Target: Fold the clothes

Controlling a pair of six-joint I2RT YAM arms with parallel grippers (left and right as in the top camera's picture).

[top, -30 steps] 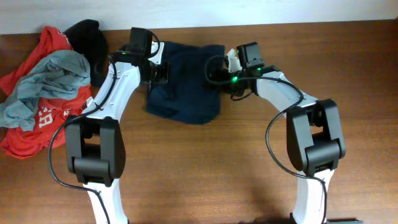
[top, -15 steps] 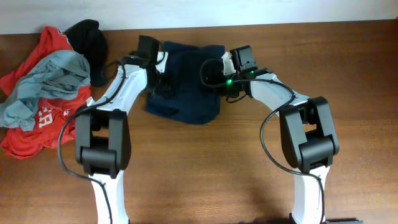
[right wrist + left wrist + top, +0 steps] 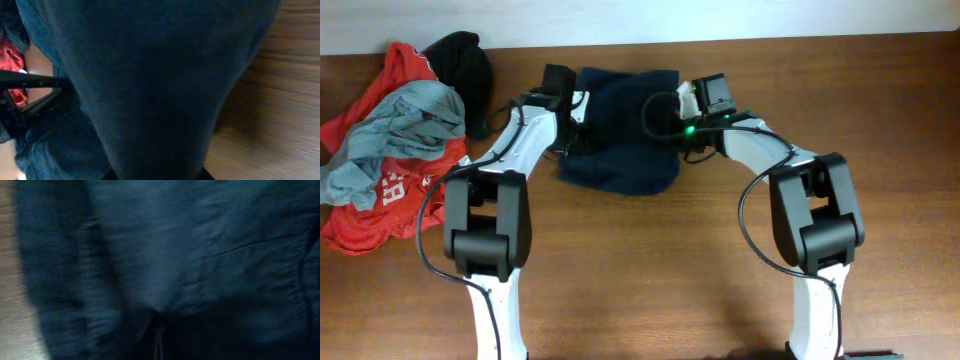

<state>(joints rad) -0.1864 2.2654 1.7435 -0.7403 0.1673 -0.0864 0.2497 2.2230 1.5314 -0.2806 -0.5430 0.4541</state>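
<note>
The right gripper carries the garment away from the pile and releases it next, since the bare tabletop lies to that gripper's right in the overhead view.
The clothes [image 3: 620, 135], a dark navy garment, lie bunched at the back middle of the table. My left gripper [image 3: 572, 128] is shut on the garment's left edge. My right gripper [image 3: 672, 128] is shut on its right edge. In the left wrist view the navy cloth [image 3: 190, 255] fills the frame and gathers into a pinch at my jaws [image 3: 159, 347]. In the right wrist view a taut fold of the cloth [image 3: 160, 75] runs up from my jaws [image 3: 157, 172], whose fingers are hidden under it.
A pile of other garments lies at the far left: a red one with white lettering [image 3: 380, 195], a light grey one [image 3: 400, 125] and a black one [image 3: 465, 60]. Bare wooden table [image 3: 650, 270] stretches in front of both arms.
My right gripper has closed on the garment's right edge. My left arm has shifted slightly right, and the garment's lower edge has drawn in a little.
</note>
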